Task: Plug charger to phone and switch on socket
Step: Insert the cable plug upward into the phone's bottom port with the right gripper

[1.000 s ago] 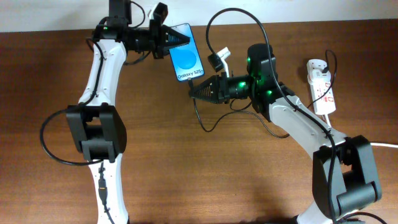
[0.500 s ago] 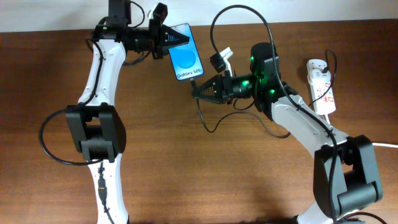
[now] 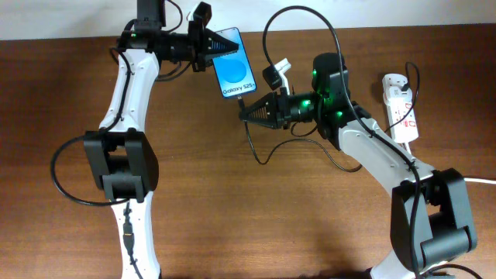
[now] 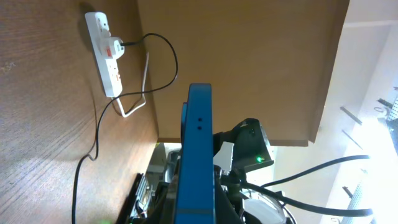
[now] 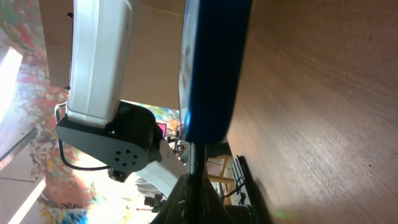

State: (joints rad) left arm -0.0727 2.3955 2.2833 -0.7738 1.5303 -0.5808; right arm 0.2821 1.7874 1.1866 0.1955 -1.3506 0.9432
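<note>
My left gripper holds the phone (image 3: pixel 235 70) above the table, so it needs to move down and back to let go of it on the bare wood (image 3: pixel 233 126) beside the black cable.
The phone (image 3: pixel 235 70) has a bright blue screen with "Galaxy S25" text at its near end. My left gripper (image 3: pixel 223 47) is shut on its far end and holds it above the table; the left wrist view shows its blue edge (image 4: pixel 198 155) between the jaws. My right gripper (image 3: pixel 243 113) is shut on the charger's plug tip (image 5: pixel 194 163), which sits right at the phone's near end (image 5: pixel 208 81). The thin black cable (image 3: pixel 256 151) loops down on the table. The white socket (image 3: pixel 401 108) with red marks lies at the far right, also in the left wrist view (image 4: pixel 107 55).
The thick white cord (image 3: pixel 480 180) leaves the table at the right edge. A thin black cable (image 3: pixel 413 77) is plugged into the socket. The robot's own black cable (image 3: pixel 298 19) arcs above the right arm. A wooden table (image 3: pixel 256 217) lies beneath.
My right gripper has moved slightly right, bringing the plug tip to the phone's near end. The left gripper and phone shifted a little right.
</note>
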